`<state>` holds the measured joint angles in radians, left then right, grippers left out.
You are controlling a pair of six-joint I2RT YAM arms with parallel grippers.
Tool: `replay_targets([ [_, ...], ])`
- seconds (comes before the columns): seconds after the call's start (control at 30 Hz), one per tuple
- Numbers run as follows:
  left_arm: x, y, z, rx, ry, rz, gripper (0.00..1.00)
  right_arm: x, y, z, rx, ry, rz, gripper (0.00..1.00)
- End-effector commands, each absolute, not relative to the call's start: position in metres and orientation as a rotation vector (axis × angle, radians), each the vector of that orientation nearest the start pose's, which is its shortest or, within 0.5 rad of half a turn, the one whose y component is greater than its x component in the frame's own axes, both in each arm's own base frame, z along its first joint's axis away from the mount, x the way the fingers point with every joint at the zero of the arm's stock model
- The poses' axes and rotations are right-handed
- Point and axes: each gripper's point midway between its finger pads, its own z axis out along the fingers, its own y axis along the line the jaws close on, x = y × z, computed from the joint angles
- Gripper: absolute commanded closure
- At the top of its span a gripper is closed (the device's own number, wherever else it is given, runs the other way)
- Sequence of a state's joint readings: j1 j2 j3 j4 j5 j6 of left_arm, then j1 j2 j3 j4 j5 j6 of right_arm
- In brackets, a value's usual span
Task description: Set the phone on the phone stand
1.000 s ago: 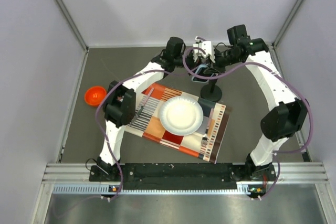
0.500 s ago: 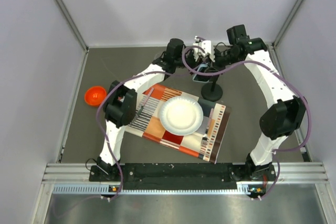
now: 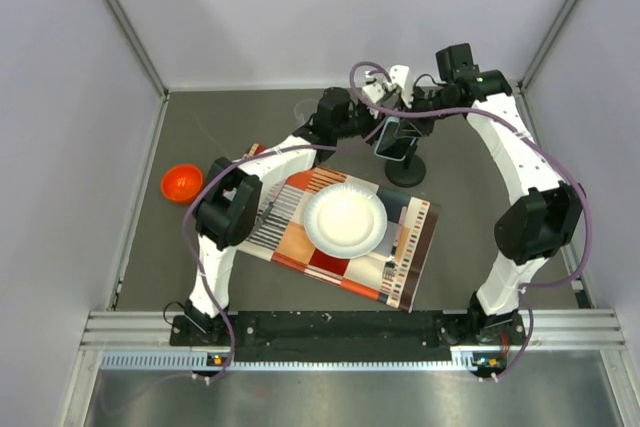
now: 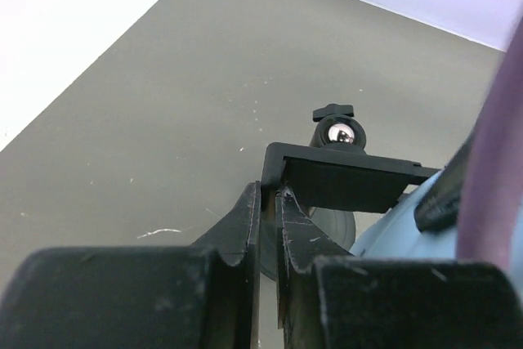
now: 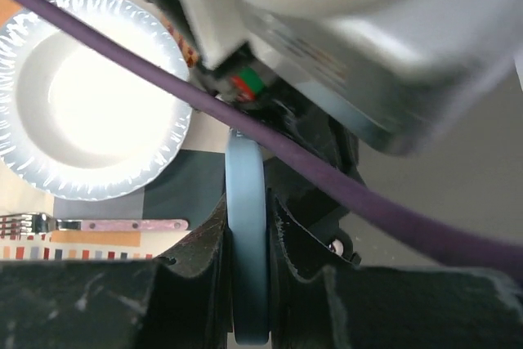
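Observation:
The phone slants away, so my right gripper will next turn to swing it flat against the stand's black clamp head [image 5: 299, 194] and release it there.
The phone [image 3: 394, 140], black screen with a light blue rim, is held tilted above the black phone stand, whose round base [image 3: 405, 173] sits on the grey table. My right gripper [image 3: 406, 117] is shut on the phone; in the right wrist view its fingers [image 5: 208, 234] pinch the light blue rim [image 5: 246, 169]. My left gripper [image 3: 372, 130] reaches in from the left. In the left wrist view it [image 4: 268, 192] is shut on the left edge of the stand's black clamp head [image 4: 347, 181], below the shiny ball joint [image 4: 339, 132]. The phone's blue case [image 4: 400, 222] shows beside it.
A patterned placemat [image 3: 415, 247] lies in the middle with a white paper plate [image 3: 345, 220] on it. A fork [image 5: 98, 224] lies on the mat near the plate. An orange bowl [image 3: 181, 182] sits at the left. Grey walls enclose the table.
The phone has turned and shifted a little at the stand's head. My left gripper has shifted toward the front at the stand, and my right one has barely moved.

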<state>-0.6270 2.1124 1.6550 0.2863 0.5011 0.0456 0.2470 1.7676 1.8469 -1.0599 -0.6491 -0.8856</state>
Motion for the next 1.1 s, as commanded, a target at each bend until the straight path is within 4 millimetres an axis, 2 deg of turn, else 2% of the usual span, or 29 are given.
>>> replay_targets([
  [0.0,0.503,-0.376,0.269,0.609,1.47,-0.578,1.0,0.398,0.147,0.244,-1.087,2.141,0.411,1.0],
  [0.1,0.507,-0.365,0.269,0.532,1.483,-0.538,1.0,0.396,0.139,0.238,-0.964,2.241,0.36,1.0],
  [0.23,0.506,-0.362,0.269,0.442,1.509,-0.534,1.0,0.395,0.127,0.234,-0.831,2.332,0.194,1.0],
  [0.3,0.509,-0.35,0.271,0.368,1.519,-0.46,1.0,0.395,0.115,0.231,-0.724,2.383,0.067,1.0],
  [0.37,0.507,-0.347,0.271,0.337,1.527,-0.428,1.0,0.395,0.099,0.23,-0.621,2.417,-0.052,1.0],
  [0.47,0.506,-0.343,0.27,0.297,1.538,-0.399,1.0,0.392,0.085,0.231,-0.477,2.432,-0.141,1.0],
  [0.53,0.505,-0.342,0.267,0.281,1.547,-0.396,1.0,0.39,0.083,0.233,-0.409,2.433,-0.141,1.0],
  [0.73,0.502,-0.334,0.263,0.264,1.549,-0.377,1.0,0.394,0.066,0.224,-0.261,2.455,-0.149,1.0],
  [0.8,0.502,-0.331,0.265,0.254,1.548,-0.365,1.0,0.396,0.057,0.227,-0.211,2.449,-0.18,1.0],
  [0.9,0.5,-0.331,0.263,0.264,1.556,-0.365,1.0,0.398,0.055,0.229,-0.138,2.45,-0.185,1.0],
  [1.0,0.496,-0.335,0.258,0.289,1.573,-0.37,1.0,0.398,0.049,0.228,-0.127,2.461,-0.336,1.0],
  [1.03,0.494,-0.338,0.262,0.298,1.572,-0.375,1.0,0.399,0.045,0.229,-0.138,2.455,-0.411,1.0],
  [1.07,0.491,-0.34,0.261,0.317,1.586,-0.371,1.0,0.402,0.048,0.229,-0.144,2.456,-0.413,1.0],
])
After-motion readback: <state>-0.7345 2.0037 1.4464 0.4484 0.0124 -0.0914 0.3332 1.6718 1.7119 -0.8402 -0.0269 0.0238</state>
